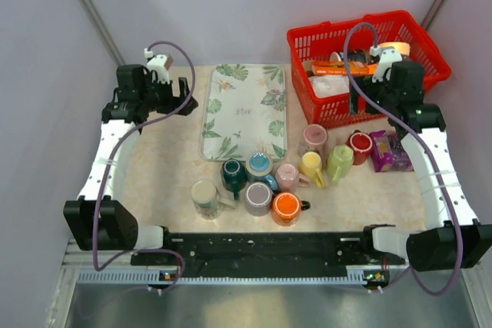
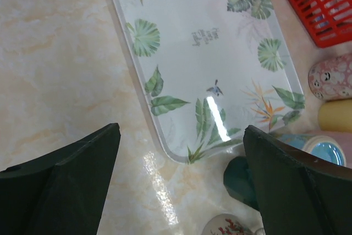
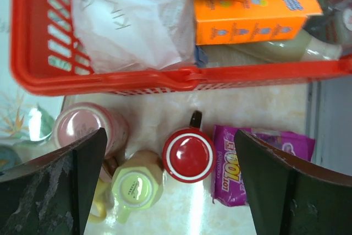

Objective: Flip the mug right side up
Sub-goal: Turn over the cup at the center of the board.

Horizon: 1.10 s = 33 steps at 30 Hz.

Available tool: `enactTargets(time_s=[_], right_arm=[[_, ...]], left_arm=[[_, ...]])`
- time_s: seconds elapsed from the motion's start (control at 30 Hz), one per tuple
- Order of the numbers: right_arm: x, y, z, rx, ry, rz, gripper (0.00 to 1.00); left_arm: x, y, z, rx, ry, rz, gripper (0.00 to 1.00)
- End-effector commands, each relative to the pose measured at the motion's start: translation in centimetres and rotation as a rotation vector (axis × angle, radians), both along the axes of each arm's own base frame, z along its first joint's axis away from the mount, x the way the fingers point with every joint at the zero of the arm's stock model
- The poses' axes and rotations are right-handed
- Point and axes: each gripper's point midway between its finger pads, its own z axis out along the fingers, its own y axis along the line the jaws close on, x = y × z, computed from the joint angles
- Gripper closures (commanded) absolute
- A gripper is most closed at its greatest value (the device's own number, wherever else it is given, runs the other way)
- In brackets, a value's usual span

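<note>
My right gripper moves back and to the left in the top view next, turning and lowering onto the white floral mug's handle (image 1: 227,202), since this mug stands base up.
Several mugs stand in a cluster at mid-table. A red mug (image 1: 359,144) stands upside down with its base up, and it also shows in the right wrist view (image 3: 188,155) with its dark handle pointing at the basket. A light green mug (image 3: 136,184) and a pink mug (image 3: 82,127) beside it are also base up. My right gripper (image 3: 173,185) is open and empty, high above the red mug; in the top view it (image 1: 355,101) hovers at the basket's front. My left gripper (image 1: 173,101) is open and empty, above bare table left of the tray, as the left wrist view (image 2: 181,185) shows.
A red basket (image 1: 346,30) of boxes and packets stands at the back right. A purple snack packet (image 1: 388,151) lies right of the red mug. A leaf-print tray (image 1: 244,113) lies at the back centre. Blue (image 1: 260,165), dark green (image 1: 233,174), orange (image 1: 285,207) and white floral (image 1: 205,197) mugs stand in front.
</note>
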Motion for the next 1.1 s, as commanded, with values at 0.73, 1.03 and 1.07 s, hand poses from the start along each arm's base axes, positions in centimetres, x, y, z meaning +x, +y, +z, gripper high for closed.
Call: enactTargets(time_s=[0.73,1.03,1.07], right_arm=[[-5.9,23.5,-9.7,-0.037,0.087,0.958,0.11],[-5.4,27.2,-12.4,-0.05,0.162,1.055,0.11],[-5.2,27.4,-12.4,-0.044,0.172,1.049,0.11]], left_arm=[[-11.1,-3.3,-10.1,0.208,0.088,-0.378,0.06],[-13.2,-4.4,-9.7,0.157,0.068,-0.448,0.06],[-13.6,-4.4,-9.4,0.161,0.073,-0.462,0.06]])
